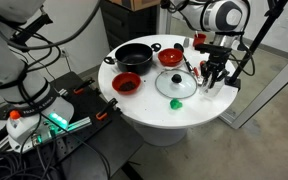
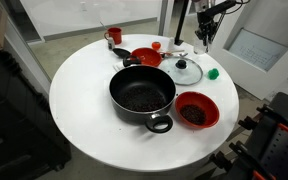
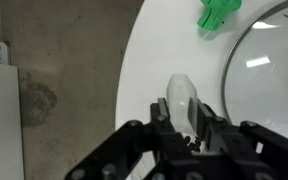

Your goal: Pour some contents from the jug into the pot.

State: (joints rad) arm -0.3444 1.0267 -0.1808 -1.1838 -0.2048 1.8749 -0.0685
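Observation:
The robot will lower its gripper slightly to put the jug down on the white table between the table's edge and the glass lid, then open the gripper's fingers.
The small whitish translucent jug sits between my gripper's two fingers in the wrist view, with dark bits showing at its base. The fingers press on both its sides. It is near the table's edge, beside the glass lid. In both exterior views the gripper is low over the table rim, far from the pot. The wide black pot stands on the round white table with dark contents inside.
Two red bowls flank the pot. The glass lid with a black knob lies between gripper and pot. A small green piece lies near it. A red cup stands at the far rim.

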